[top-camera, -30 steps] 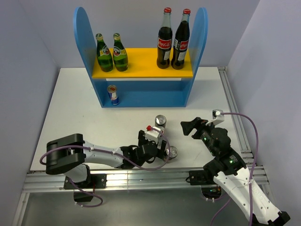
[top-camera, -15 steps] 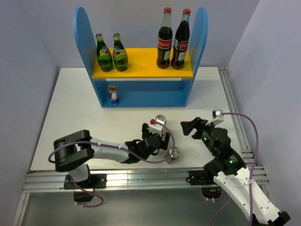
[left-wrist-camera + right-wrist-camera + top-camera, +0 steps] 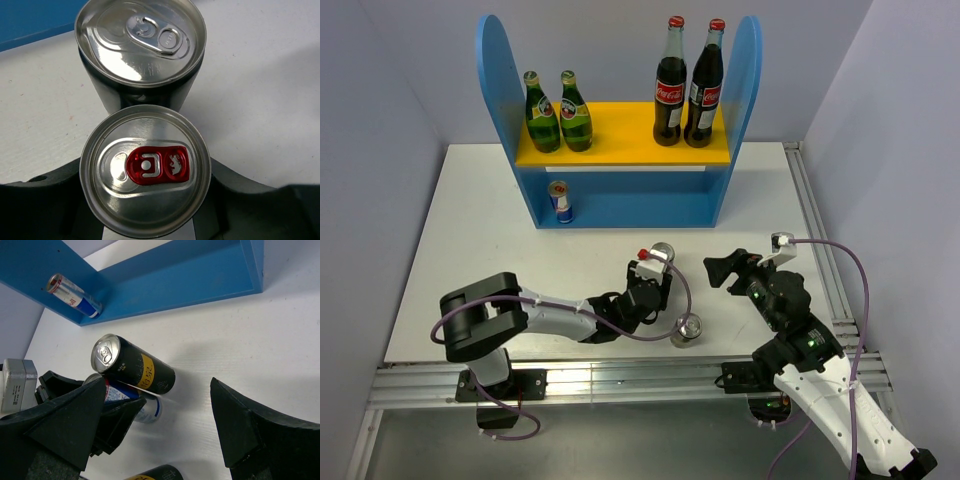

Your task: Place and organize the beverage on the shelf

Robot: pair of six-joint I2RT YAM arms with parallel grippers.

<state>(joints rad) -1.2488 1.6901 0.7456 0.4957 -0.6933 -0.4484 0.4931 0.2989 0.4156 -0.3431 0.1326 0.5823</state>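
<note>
I need to carry the can in my left gripper outward and to the left in the top view, then release it beside the shelf's silver-blue can, since both match.
My left gripper [image 3: 145,172] is shut on a silver-blue can [image 3: 145,167] with a red tab, which stands upright on the table. Its dark fingers [image 3: 47,205] press both sides. A dark can [image 3: 140,42] stands just beyond, almost touching it. In the right wrist view the held can [image 3: 147,409] sits beside that dark can [image 3: 135,367]. From above, the left gripper [image 3: 655,285] covers the held can. A second dark can [image 3: 687,328] stands nearer. My right gripper [image 3: 725,268] hangs open to the right, holding nothing. The shelf [image 3: 495,80] holds two green bottles [image 3: 542,112] on its yellow board and one silver-blue can [image 3: 560,201] below.
Two tall cola bottles [image 3: 671,85] with red caps stand at the right end of the yellow board [image 3: 620,140]. The shelf's lower level [image 3: 175,285] has free room to the right of its can [image 3: 75,295]. Metal rails run along the table's right edge [image 3: 815,250].
The left arm has reached further toward the shelf, and its jaws have closed in from wide open onto the silver-blue can. The right arm has not moved.
</note>
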